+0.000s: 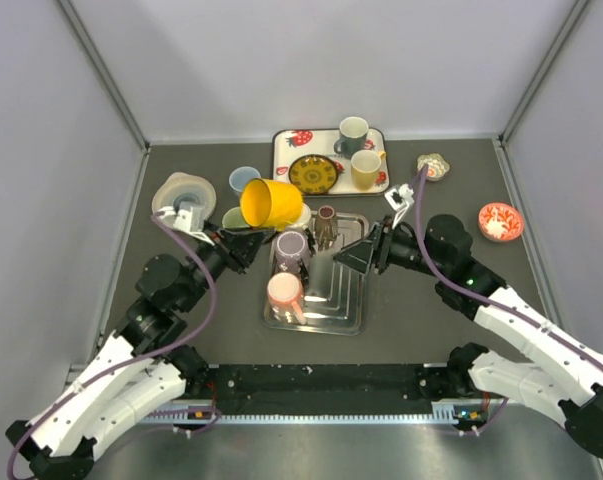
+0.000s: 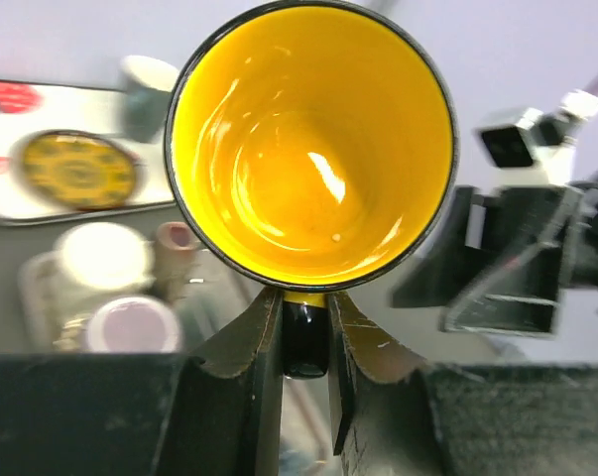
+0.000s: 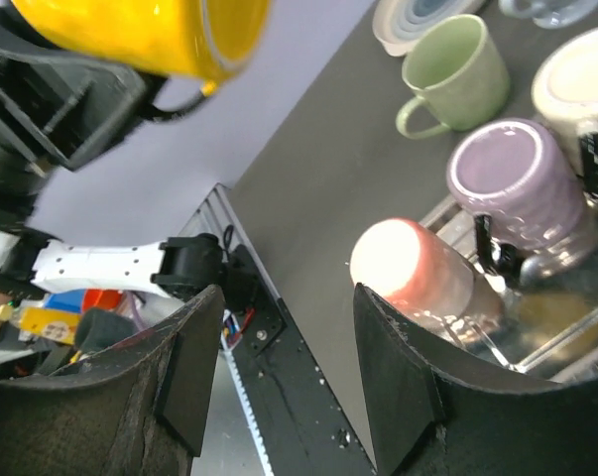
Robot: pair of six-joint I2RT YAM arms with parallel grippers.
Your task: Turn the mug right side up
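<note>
The tilted yellow mug needs to be upright for its release, so my left gripper will turn it next while swinging down to the tabletop (image 1: 218, 221) beside the green mug, to the left in the top view.
The yellow mug (image 1: 271, 203) with a black rim hangs in the air over the rack's far left corner. It lies tilted on its side with its mouth toward the left wrist camera, whose view its yellow inside (image 2: 313, 139) fills. My left gripper (image 1: 249, 243) is shut on the mug's black handle (image 2: 304, 342); both fingers press its sides. My right gripper (image 1: 353, 257) is open and empty over the rack's right side. In the right wrist view the mug (image 3: 150, 35) shows at the top left, far from the open right gripper (image 3: 289, 297).
A metal drying rack (image 1: 331, 310) holds an upside-down pink mug (image 1: 284, 292), a purple mug (image 1: 291, 245) and a small brown cup (image 1: 325, 222). Behind is a strawberry tray (image 1: 284, 150) with mugs and a plate. Stacked bowls (image 1: 183, 193) stand left, a red bowl (image 1: 500, 220) right.
</note>
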